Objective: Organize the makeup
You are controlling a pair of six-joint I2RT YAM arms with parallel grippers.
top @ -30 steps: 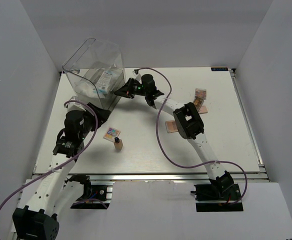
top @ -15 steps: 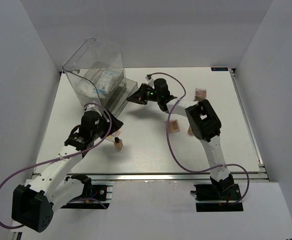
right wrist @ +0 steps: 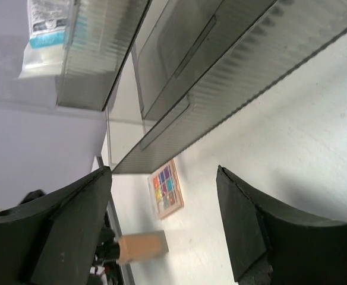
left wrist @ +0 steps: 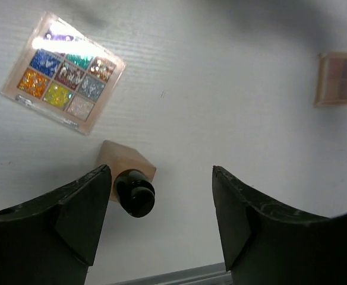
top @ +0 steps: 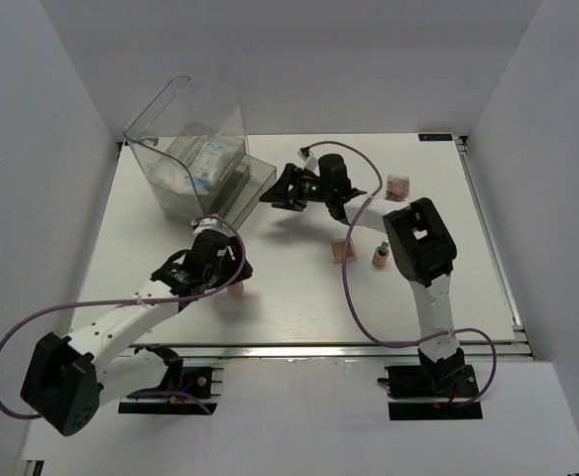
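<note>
The left gripper shifts to the left in its wrist view next, lowers around the tan bottle's body (top: pixel 235 289) (left wrist: pixel 126 161) and closes, since the bottle stands nearer one finger.
A tan dark-capped bottle (left wrist: pixel 129 172) stands upright on the table between the fingers of my open left gripper (left wrist: pixel 161 219), close to the left finger and untouched. A glitter eyeshadow palette (left wrist: pixel 63 98) lies flat just beyond it. From above, the left gripper (top: pixel 232 278) hovers over this bottle (top: pixel 236 290). My right gripper (top: pixel 276 192) is open and empty, just right of the pulled-out drawer (top: pixel 245 183). Its wrist view shows the drawer front (right wrist: pixel 221 65), the palette (right wrist: pixel 166 189) and the bottle (right wrist: pixel 141 246). Two packets (top: pixel 205 157) lie in the clear box (top: pixel 185 129).
A second tan bottle (top: pixel 379 256) stands mid-right, beside a palette (top: pixel 342 250). Another palette (top: pixel 399 185) lies at the far right, partly behind the right arm. The clear box stands at the back left of the white table (top: pixel 468 288), its drawer jutting toward the middle.
The right gripper pulled the drawer out to the right, then opened and let it go. The left arm swung to the front and right to hang over the near bottle.
</note>
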